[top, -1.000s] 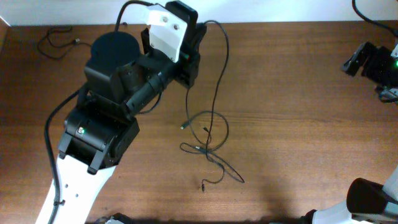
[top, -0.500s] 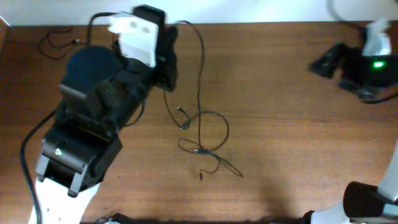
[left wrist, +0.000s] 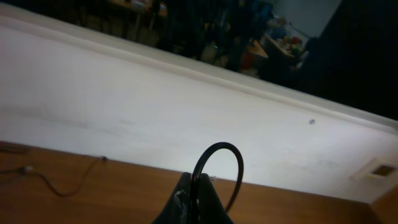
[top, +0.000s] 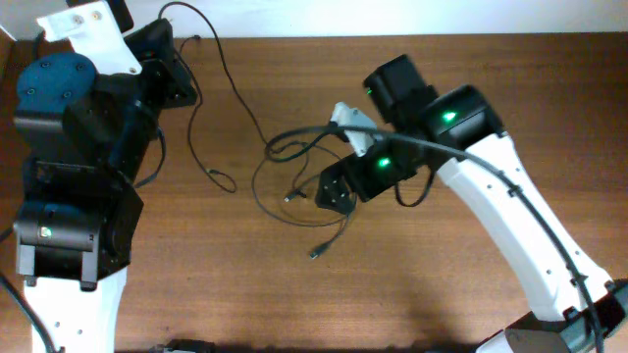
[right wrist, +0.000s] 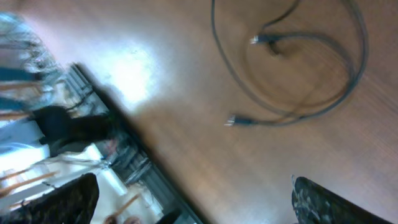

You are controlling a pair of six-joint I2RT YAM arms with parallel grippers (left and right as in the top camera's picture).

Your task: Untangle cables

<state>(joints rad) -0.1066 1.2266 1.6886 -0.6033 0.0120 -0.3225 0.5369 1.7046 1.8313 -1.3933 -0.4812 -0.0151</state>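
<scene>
My right gripper turns its open fingers and lowers them onto the tangle's looped side below next, since my left gripper holds another piece of cable.
The cables lie as a loose black tangle mid-table, with small plugs at its lower edge. One strand runs from the tangle up and left to my left gripper, which is shut on it near the back edge. In the left wrist view the held cable arches up out of the left gripper. My right gripper hovers over the tangle's right side. The right wrist view shows the right gripper open and empty, with cable loops and a plug on the wood below.
Another thin cable lies on the table near the white back wall, at the far left. The left arm's bulk covers the table's left side. The right arm crosses from the lower right.
The left arm has moved left along the back edge, drawing its strand out and pulling the tangle up and left. The right arm has swung in from the far right to above the tangle.
</scene>
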